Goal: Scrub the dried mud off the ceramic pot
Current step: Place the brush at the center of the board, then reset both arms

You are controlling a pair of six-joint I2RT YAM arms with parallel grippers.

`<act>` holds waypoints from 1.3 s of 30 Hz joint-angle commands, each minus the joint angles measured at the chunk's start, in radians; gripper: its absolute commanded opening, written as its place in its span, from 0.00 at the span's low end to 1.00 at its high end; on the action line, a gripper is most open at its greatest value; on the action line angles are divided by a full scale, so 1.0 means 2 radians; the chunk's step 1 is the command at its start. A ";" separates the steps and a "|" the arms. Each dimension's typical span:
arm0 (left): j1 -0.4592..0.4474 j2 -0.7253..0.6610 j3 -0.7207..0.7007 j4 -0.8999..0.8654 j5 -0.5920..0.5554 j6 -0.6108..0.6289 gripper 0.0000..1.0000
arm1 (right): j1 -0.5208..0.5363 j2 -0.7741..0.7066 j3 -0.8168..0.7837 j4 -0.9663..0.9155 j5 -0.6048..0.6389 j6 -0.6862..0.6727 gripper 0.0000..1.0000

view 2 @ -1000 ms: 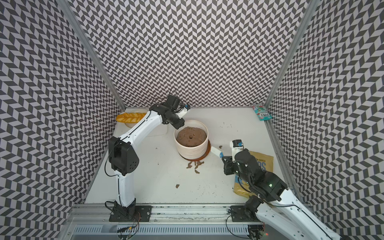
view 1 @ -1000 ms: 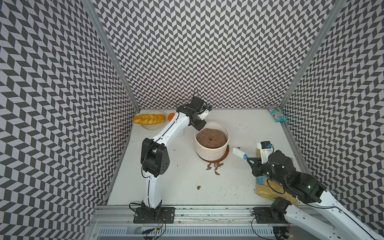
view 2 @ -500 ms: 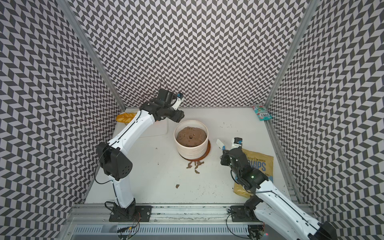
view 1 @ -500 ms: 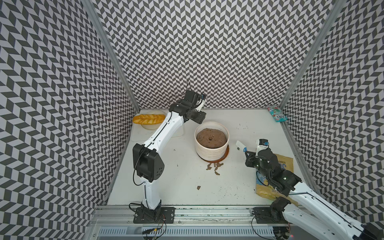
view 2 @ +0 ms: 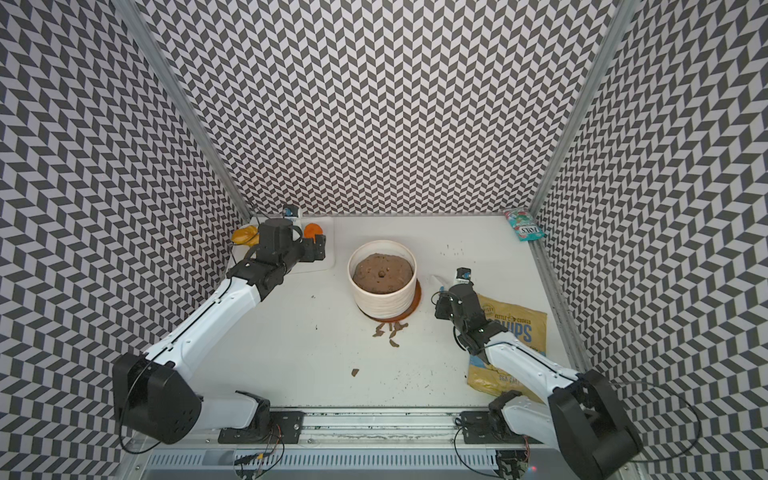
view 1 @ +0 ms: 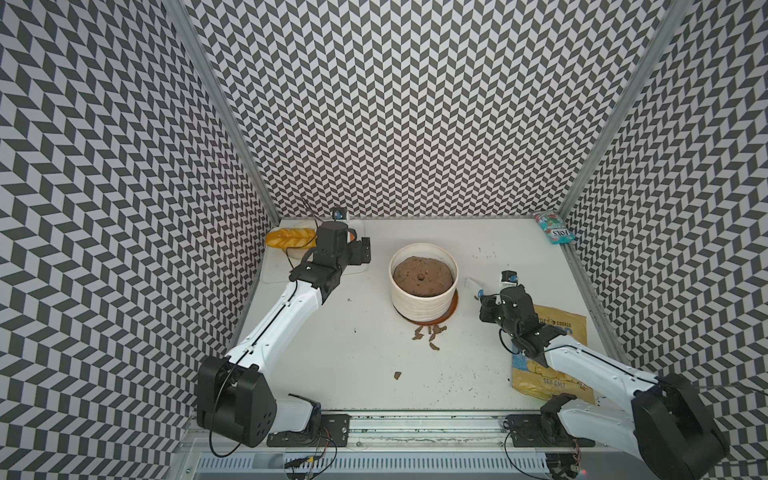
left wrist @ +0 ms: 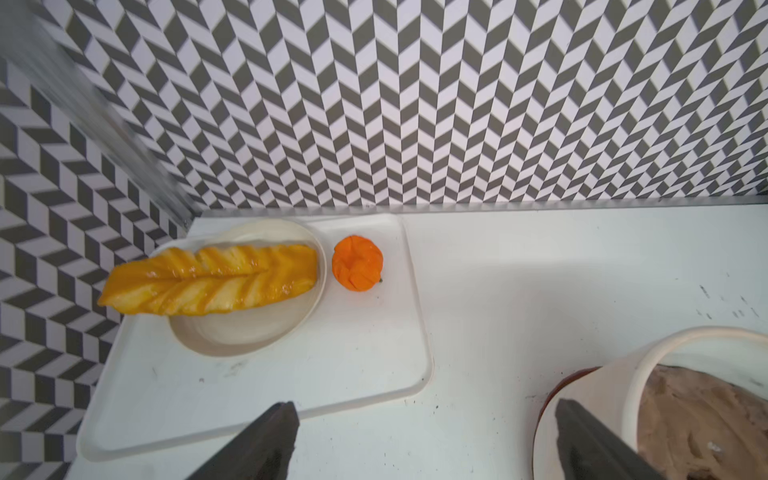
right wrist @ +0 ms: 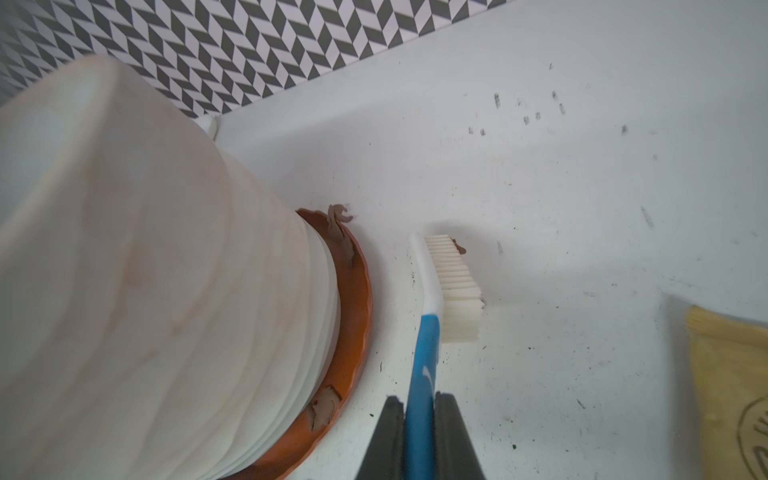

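Observation:
The robot's right gripper will next move gently toward the pot [view 1: 422,309] and let go of the scrub brush on the bare tabletop between the gripper and the pot, beside the saucer.
The cream ribbed ceramic pot [view 1: 422,309] [view 2: 382,301] stands mid-table on an orange-brown saucer [view 1: 454,305], filled with brown soil. Flakes of dried mud [view 1: 428,332] [view 2: 388,329] lie on the table in front of it. More dried mud [right wrist: 324,409] sticks at the pot's base on the saucer [right wrist: 357,299]. My right gripper [right wrist: 419,399] [view 1: 484,299] is shut on a blue-handled scrub brush, whose white bristles sit on the table just right of the pot [right wrist: 145,270]. My left gripper [left wrist: 424,405] [view 1: 361,251] hangs open and empty, left of the pot [left wrist: 623,374].
A white tray [left wrist: 374,374] at the back left holds a pale plate [left wrist: 249,336] with a yellow pastry [left wrist: 208,282] and an orange ball [left wrist: 357,264]. A yellow chips bag [view 1: 552,332] lies under my right arm. A small packet [view 1: 555,228] sits in the back right corner.
My left gripper has opened and drawn away from the pot's back rim, leftward over the tray's edge. The right arm shifted slightly toward the back, still holding the scrub brush.

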 commanded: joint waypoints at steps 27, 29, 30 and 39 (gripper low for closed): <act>0.020 -0.022 -0.213 0.227 -0.071 -0.006 1.00 | -0.004 0.064 -0.031 0.136 -0.047 -0.014 0.31; 0.022 -0.022 -0.218 0.235 -0.071 0.000 1.00 | -0.007 0.058 -0.023 0.120 -0.047 -0.016 0.38; 0.022 -0.023 -0.222 0.242 -0.070 0.003 1.00 | -0.010 0.053 -0.017 0.109 -0.046 -0.019 0.44; 0.053 -0.006 -0.274 0.365 -0.011 0.047 1.00 | -0.088 -0.020 0.004 0.073 0.011 -0.079 0.73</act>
